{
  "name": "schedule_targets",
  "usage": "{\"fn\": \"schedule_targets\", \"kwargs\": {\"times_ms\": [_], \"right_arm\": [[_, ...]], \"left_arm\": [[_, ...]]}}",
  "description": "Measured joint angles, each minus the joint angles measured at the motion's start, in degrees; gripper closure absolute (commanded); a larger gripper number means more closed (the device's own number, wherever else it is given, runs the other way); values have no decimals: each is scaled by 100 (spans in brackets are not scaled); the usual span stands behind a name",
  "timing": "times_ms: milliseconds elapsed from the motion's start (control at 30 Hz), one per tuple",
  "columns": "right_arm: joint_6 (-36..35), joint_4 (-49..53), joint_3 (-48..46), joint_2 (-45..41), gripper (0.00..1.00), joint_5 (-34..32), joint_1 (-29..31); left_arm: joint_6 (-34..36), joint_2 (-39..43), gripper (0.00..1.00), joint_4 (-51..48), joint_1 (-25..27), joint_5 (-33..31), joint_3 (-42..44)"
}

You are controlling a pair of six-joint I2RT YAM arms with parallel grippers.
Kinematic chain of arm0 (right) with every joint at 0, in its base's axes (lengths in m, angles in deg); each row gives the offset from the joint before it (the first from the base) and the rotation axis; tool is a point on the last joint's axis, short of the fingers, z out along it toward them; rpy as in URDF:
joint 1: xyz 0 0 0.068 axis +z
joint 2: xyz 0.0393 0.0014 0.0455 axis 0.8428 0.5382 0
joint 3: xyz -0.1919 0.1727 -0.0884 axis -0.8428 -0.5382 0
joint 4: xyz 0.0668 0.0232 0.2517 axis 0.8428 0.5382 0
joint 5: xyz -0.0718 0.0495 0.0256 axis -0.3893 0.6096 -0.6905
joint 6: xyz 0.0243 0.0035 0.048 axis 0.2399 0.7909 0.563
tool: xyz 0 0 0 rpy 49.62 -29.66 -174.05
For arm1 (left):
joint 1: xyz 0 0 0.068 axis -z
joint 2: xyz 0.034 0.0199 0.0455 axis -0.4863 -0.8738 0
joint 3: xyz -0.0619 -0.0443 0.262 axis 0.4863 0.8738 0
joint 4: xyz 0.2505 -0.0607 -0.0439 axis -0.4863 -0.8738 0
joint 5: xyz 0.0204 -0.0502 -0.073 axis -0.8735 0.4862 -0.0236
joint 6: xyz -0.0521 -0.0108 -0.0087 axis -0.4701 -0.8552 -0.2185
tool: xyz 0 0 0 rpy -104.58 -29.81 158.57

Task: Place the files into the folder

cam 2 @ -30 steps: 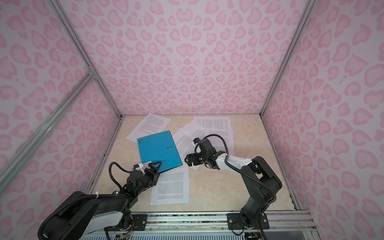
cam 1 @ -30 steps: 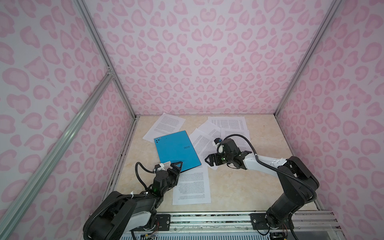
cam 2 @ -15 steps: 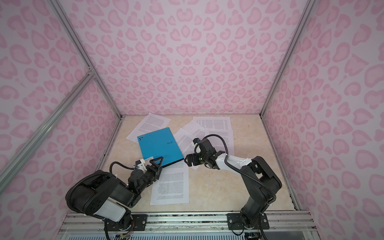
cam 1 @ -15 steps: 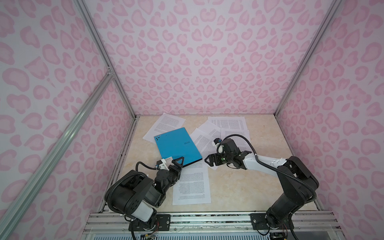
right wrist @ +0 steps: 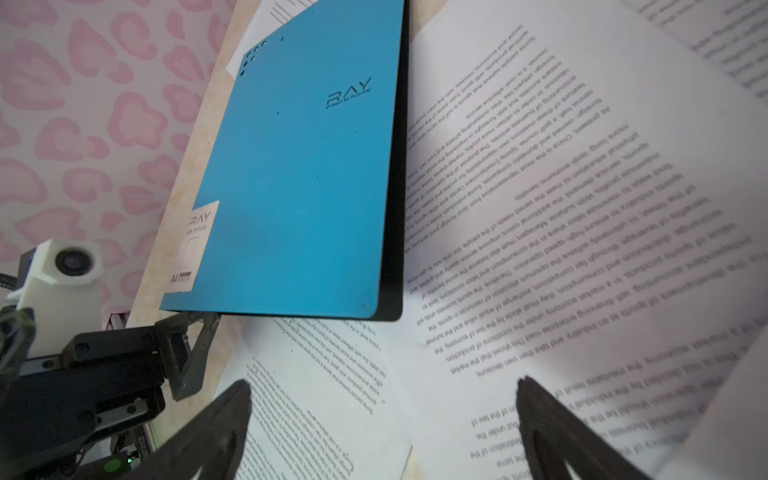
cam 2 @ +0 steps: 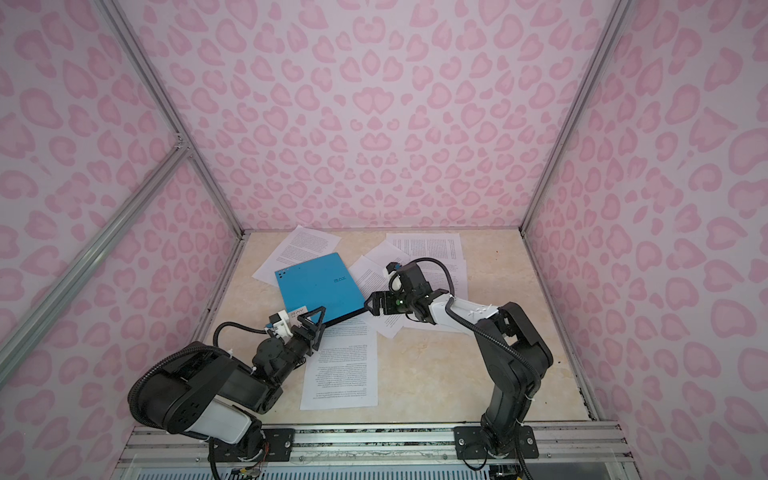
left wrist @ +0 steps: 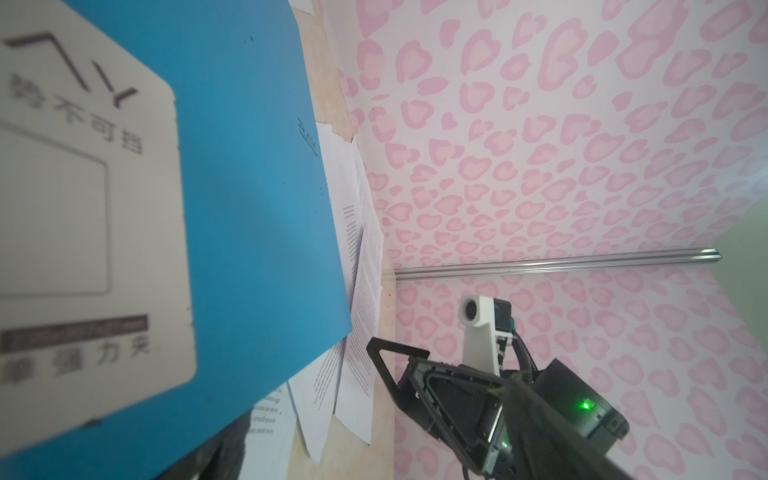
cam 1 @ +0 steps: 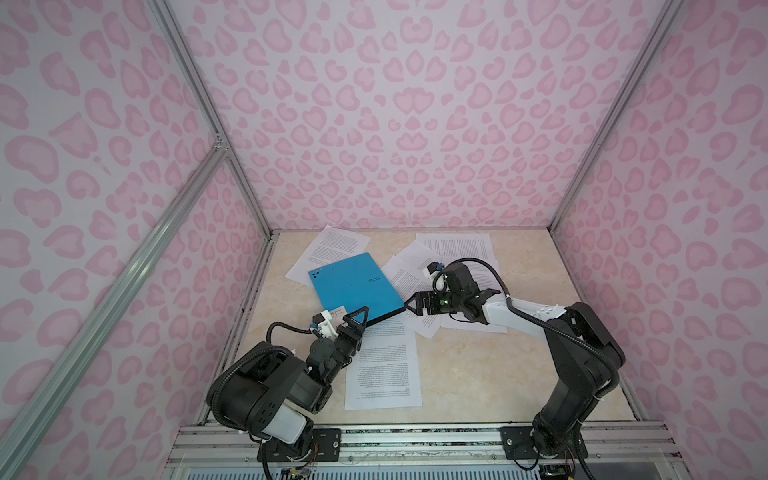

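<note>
My right gripper should next move toward the folder and slightly outward, with its fingers open around the folder cover's side edge near its corner (cam 1: 398,298) (right wrist: 382,280), because they are still just off it.
The closed blue folder (cam 1: 357,286) (cam 2: 318,286) (right wrist: 299,178) lies on the table with its near edge raised, partly over a sheet. My left gripper (cam 1: 355,319) (cam 2: 311,318) is open at the folder's near left corner, by the white label (left wrist: 83,216). One finger (right wrist: 197,336) sits under the folder's edge and the other stands above it. My right gripper (cam 1: 415,305) (right wrist: 384,384) is open just off the folder's near right corner, low over printed sheets, with nothing between its fingers. The files are spread around: one sheet (cam 1: 382,365) near the middle, one (cam 1: 332,249) under the folder's far side, several (cam 1: 457,253) at the right.
The beige table (cam 1: 498,374) is boxed in by pink patterned walls on the left, far and right sides. An aluminium rail (cam 1: 415,440) runs along the front edge and carries both arm bases. The left wall stands close to the folder.
The left arm has risen and its gripper has moved forward at the folder's near corner. The folder has turned a little and shifted away from the front. The right arm has moved a little.
</note>
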Motion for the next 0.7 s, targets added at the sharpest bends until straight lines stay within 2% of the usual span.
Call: {"fn": "schedule_targets", "kwargs": {"times_ms": [333,700], "right_arm": [[538,-105,960,975,4,446,221],[890,-330,1287,1351,9,811,291]], "left_arm": [[4,83,5,-4,0,127,7],[2,116,5,-4,0,136,46]]}}
